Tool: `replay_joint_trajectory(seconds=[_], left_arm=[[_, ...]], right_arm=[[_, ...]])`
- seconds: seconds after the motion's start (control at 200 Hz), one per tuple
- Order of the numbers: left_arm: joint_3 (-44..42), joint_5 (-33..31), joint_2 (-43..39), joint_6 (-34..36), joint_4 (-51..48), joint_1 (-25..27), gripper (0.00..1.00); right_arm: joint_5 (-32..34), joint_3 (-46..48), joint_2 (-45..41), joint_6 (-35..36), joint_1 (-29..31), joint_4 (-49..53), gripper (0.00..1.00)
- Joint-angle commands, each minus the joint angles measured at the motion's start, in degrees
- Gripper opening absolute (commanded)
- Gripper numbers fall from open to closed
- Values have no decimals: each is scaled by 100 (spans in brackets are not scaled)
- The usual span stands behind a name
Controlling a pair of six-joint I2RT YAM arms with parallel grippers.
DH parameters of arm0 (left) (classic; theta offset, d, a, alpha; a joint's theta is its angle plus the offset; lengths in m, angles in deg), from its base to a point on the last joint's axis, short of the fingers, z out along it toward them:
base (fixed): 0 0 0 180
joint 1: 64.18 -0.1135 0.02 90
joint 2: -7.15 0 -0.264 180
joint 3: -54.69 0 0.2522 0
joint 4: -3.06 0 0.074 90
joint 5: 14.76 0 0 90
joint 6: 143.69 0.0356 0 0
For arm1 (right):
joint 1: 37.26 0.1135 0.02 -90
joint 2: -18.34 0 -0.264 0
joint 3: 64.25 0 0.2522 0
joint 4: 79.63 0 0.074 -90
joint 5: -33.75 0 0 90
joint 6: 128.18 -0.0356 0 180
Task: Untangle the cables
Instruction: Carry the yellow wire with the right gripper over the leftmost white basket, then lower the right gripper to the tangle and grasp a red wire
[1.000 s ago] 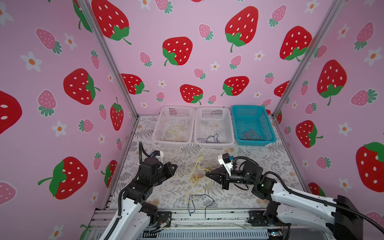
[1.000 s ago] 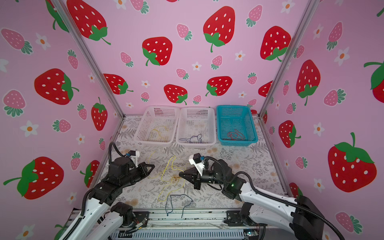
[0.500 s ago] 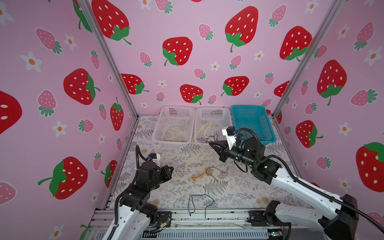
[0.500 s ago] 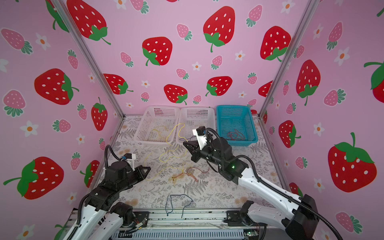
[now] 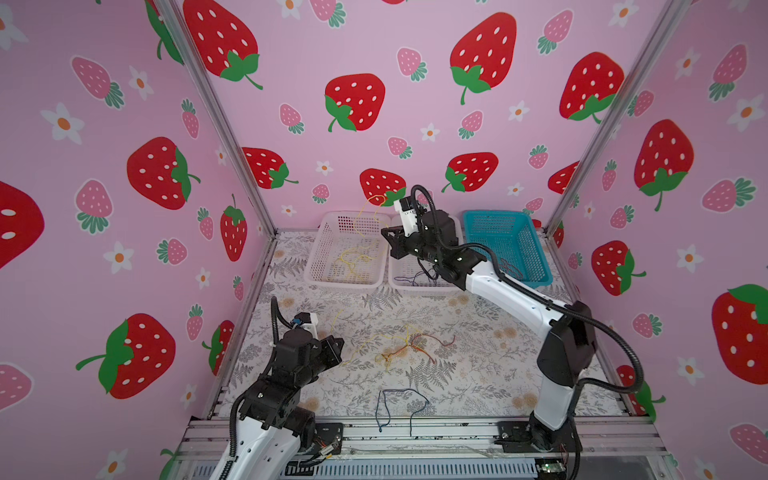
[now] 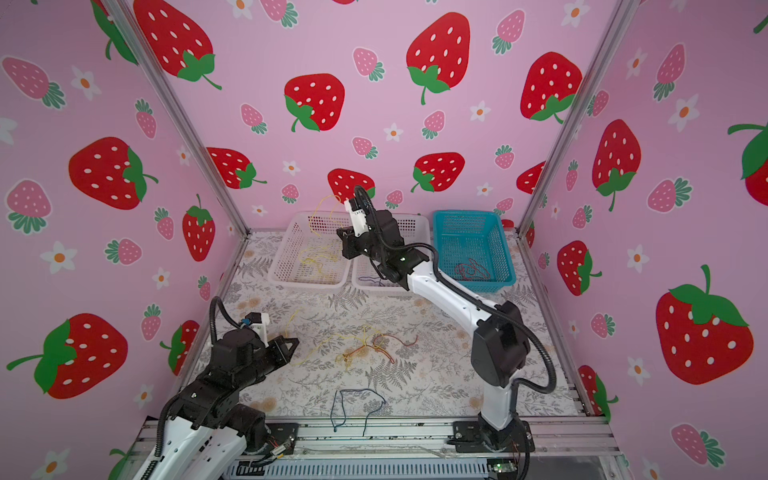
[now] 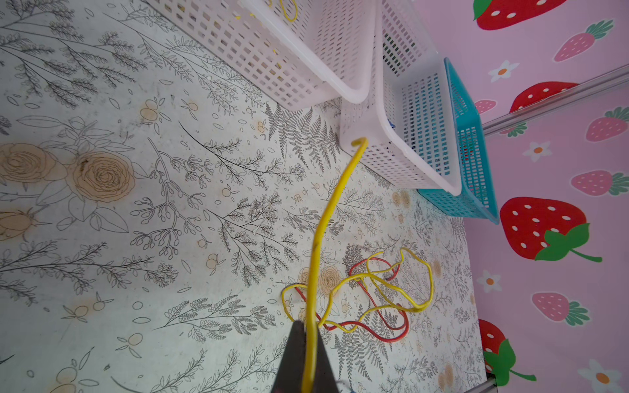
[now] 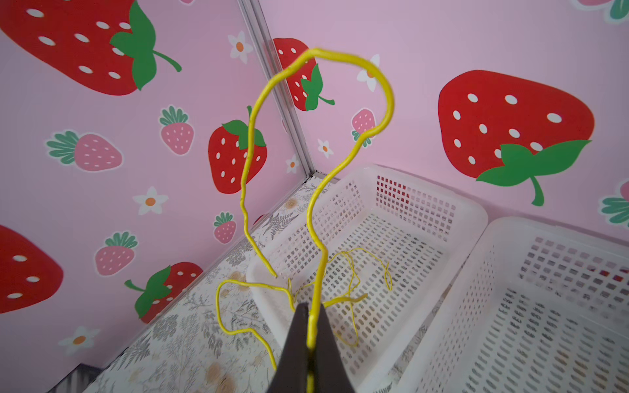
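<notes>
Next, my right gripper moves down, away from the middle basket, toward the white basket of yellow cables below it, and releases the matching cable there.
My right gripper (image 5: 385, 233) (image 6: 340, 235) is raised over the left white basket (image 5: 312, 269), shut on a yellow cable (image 8: 251, 136) that loops up above the fingertips (image 8: 299, 320) and trails down into that basket. My left gripper (image 5: 340, 340) (image 6: 296, 341) sits low at the table's left, shut on another yellow cable (image 7: 327, 211) that runs out from its tips (image 7: 308, 326). A tangle of yellow and red cables (image 5: 409, 345) (image 7: 374, 289) lies mid-table, right of the left gripper. A dark blue cable (image 5: 399, 401) (image 6: 353, 399) lies alone near the front edge.
Three baskets stand in a row at the back. The left white one holds yellow cables, the middle white basket (image 5: 415, 289) dark ones, the blue basket (image 5: 538, 253) red ones. Pink strawberry walls close three sides. An aluminium rail (image 5: 415, 432) runs along the front.
The right gripper has risen from the tangle at mid-table and travelled back over the left white basket, carrying the yellow cable. The left gripper has hardly moved.
</notes>
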Motion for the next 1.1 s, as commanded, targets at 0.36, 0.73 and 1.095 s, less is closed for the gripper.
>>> replay_joint_trajectory(seconds=[0.36,0.73,1.095], left_arm=[[2,-121,-272,-8,-29,78,0],[38,-347,-332,-7,-109,137,0],[161,-230,-219,-36,24,135,0]], right_arm=[[-296,-3525,2917,276,-60,1688,5],[-453,-3497,2422,653,-58,2061,44],[-87,2571,-2074,705,305,-307,57]])
